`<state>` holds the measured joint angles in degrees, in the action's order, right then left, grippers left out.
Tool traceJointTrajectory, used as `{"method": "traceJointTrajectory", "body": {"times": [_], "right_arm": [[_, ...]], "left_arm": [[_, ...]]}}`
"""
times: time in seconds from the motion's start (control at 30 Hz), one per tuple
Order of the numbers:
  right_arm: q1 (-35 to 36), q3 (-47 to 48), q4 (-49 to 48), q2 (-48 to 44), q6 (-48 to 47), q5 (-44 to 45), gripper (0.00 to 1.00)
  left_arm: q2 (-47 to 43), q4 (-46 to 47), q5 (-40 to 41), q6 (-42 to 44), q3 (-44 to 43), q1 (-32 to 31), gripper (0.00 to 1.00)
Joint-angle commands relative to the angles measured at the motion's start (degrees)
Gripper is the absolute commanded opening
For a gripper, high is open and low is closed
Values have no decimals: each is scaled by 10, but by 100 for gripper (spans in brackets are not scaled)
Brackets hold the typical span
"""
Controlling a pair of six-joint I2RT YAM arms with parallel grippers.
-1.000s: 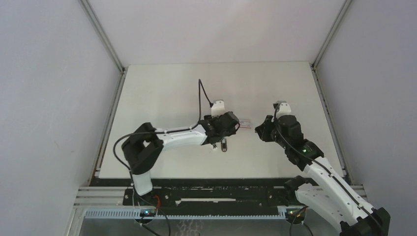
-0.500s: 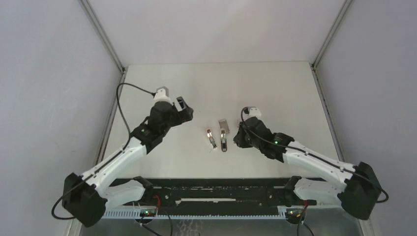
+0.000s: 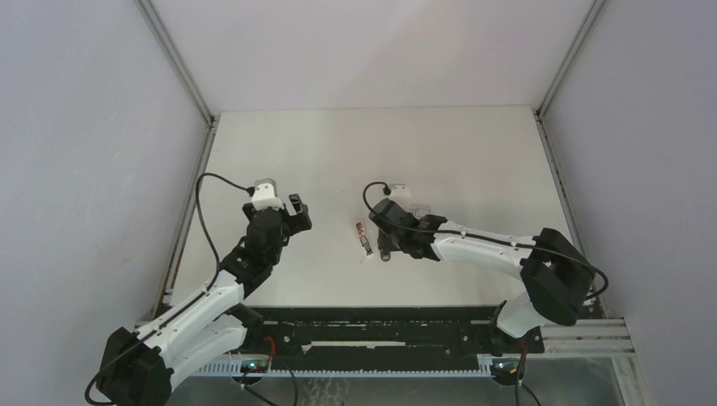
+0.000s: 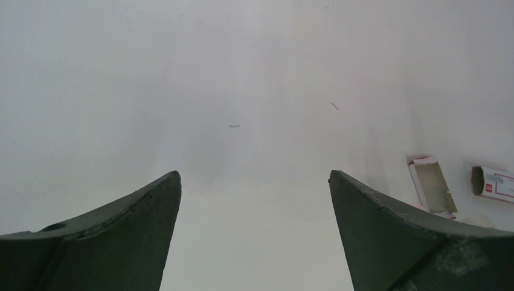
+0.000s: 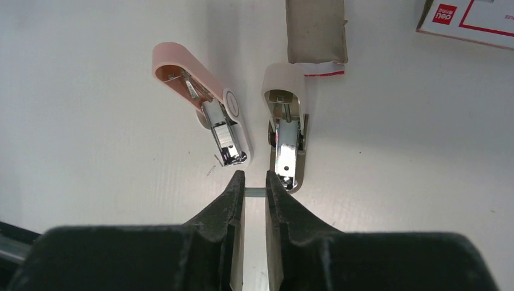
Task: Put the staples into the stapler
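My right gripper moves down and toward the right in its wrist view onto the greyish-beige tool's metal channel (image 3: 385, 255) (image 5: 286, 161) next. That channel lies empty, so the gripper then releases the strip of staples.
The stapler (image 5: 203, 112), pale pink and white with a metal channel, lies open on the table; it also shows in the top view (image 3: 363, 237). A greyish-beige tool (image 5: 287, 136) of similar size lies right of it. My right gripper (image 5: 254, 182) is just short of their near ends, shut on a short silvery strip of staples (image 5: 254, 193). The pinkish-grey inner tray (image 5: 315, 30) and the white red-printed box (image 5: 467, 18) lie beyond. My left gripper (image 3: 296, 207) is open and empty over bare table at the left.
The left wrist view shows the tray (image 4: 431, 185) and the box (image 4: 494, 182) far to its right, and a few loose specks (image 4: 234, 126) on the white table. The grey side walls and the metal frame bound the table.
My left arm has pulled away from the middle to the left, open. My right arm has swung left and now hangs over the stapler and the beige tool.
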<state>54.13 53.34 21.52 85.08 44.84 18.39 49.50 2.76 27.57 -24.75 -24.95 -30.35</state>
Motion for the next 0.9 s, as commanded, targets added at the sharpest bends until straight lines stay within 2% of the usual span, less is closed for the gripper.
{"method": "traceJointTrajectory", "body": {"times": [0.0, 0.33, 0.87], "right_arm": [[11, 42, 8, 31, 17, 26, 9], [16, 55, 41, 58, 16, 57, 9], [16, 55, 44, 82, 12, 58, 8]], "left_arm": [[-37, 68, 44, 45, 20, 3, 95], [-46, 67, 48, 44, 29, 2, 95], [-41, 67, 51, 47, 30, 2, 95]]}}
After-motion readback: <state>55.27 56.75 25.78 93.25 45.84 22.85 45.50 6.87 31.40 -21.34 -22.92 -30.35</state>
